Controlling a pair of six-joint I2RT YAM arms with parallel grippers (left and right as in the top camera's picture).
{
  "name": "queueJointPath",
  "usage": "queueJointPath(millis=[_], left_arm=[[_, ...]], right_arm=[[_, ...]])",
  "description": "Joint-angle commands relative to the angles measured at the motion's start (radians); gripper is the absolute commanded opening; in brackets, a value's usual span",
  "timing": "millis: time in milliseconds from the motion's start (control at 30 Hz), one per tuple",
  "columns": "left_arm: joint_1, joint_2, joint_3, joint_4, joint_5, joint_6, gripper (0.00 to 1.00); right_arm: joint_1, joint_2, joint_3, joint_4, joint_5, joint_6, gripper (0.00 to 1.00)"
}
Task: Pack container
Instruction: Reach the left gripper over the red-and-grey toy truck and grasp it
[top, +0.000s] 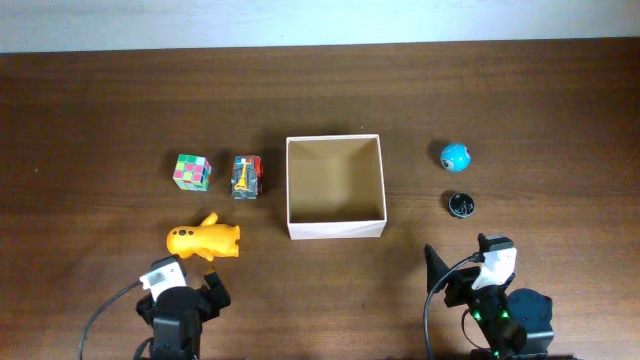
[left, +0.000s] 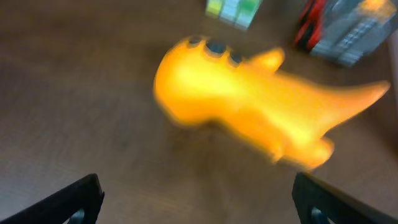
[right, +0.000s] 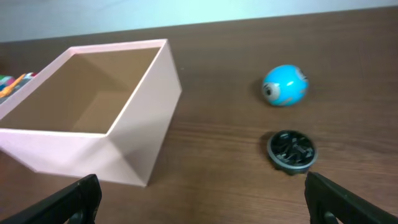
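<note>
The grey toy truck (top: 246, 177) lies outward of my left gripper, so the gripper moves outward past the orange toy animal (top: 203, 240) next and lowers onto the truck.
The container (top: 336, 229) is a square open-topped box with white walls and a tan inside, at the table's middle; it holds nothing. It also shows in the right wrist view (right: 143, 118). An orange toy animal (top: 203, 240) lies left of it, close in front of my open left gripper (top: 186, 290), blurred in the left wrist view (left: 249, 112). A colourful cube (top: 193, 171) and a toy truck (top: 246, 176) lie behind it. A blue ball (top: 455, 156) and a dark round toy (top: 461, 205) lie right of the container. My right gripper (top: 470, 270) is open and holds nothing.
The brown wooden table ends at a pale wall (top: 320, 20) along the back. Both arms sit near the front edge.
</note>
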Motion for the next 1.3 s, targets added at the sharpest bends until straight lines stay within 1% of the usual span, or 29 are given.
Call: queueJointPath(millis=[0, 100, 167, 300, 433, 533, 600, 667, 767, 900, 1033, 1133, 1267], left_arm=[[-0.003, -0.010, -0.003, 0.127, 0.113, -0.003, 0.99], [-0.003, -0.010, -0.003, 0.312, 0.228, -0.002, 0.99], [-0.003, -0.010, -0.003, 0.380, 0.291, -0.002, 0.99], [-0.003, -0.010, -0.003, 0.407, 0.312, -0.006, 0.99], [-0.003, -0.006, 0.007, 0.451, 0.381, -0.003, 0.99], [-0.003, 0.030, 0.056, 0.419, 0.428, 0.079, 0.99], [-0.003, 0.080, 0.125, 0.357, 0.429, 0.130, 0.99], [-0.003, 0.157, 0.214, 0.294, 0.420, 0.184, 0.99], [-0.003, 0.321, 0.393, 0.178, 0.410, 0.248, 0.99], [-0.003, 0.564, 0.642, 0.028, 0.411, 0.278, 0.99], [-0.003, 0.828, 0.891, -0.117, 0.417, 0.328, 0.99], [-0.003, 1.040, 1.056, -0.195, 0.465, 0.436, 0.99], [-0.003, 1.285, 1.198, -0.233, 0.505, 0.444, 0.99]], right_arm=[[-0.003, -0.008, -0.003, 0.010, -0.085, 0.035, 0.99], [-0.003, -0.008, -0.002, 0.023, -0.125, 0.069, 0.99], [-0.003, -0.005, 0.002, 0.032, -0.151, 0.093, 0.99], [-0.003, 0.019, 0.041, 0.045, -0.156, 0.116, 0.99], [-0.003, 0.089, 0.125, 0.044, -0.154, 0.115, 0.98], [-0.003, 0.199, 0.216, 0.032, -0.151, 0.107, 0.99], [-0.003, 0.293, 0.288, 0.001, -0.151, 0.103, 0.99], [-0.003, 0.410, 0.380, -0.055, -0.151, 0.079, 0.99], [-0.003, 0.585, 0.531, -0.148, -0.137, 0.058, 0.98], [-0.003, 0.790, 0.725, -0.266, -0.137, 0.059, 0.99], [-0.003, 0.938, 0.875, -0.376, -0.142, 0.059, 0.99], [-0.005, 1.018, 0.925, -0.411, -0.129, 0.059, 0.99], [-0.051, 1.104, 0.926, -0.436, -0.118, 0.096, 0.99]])
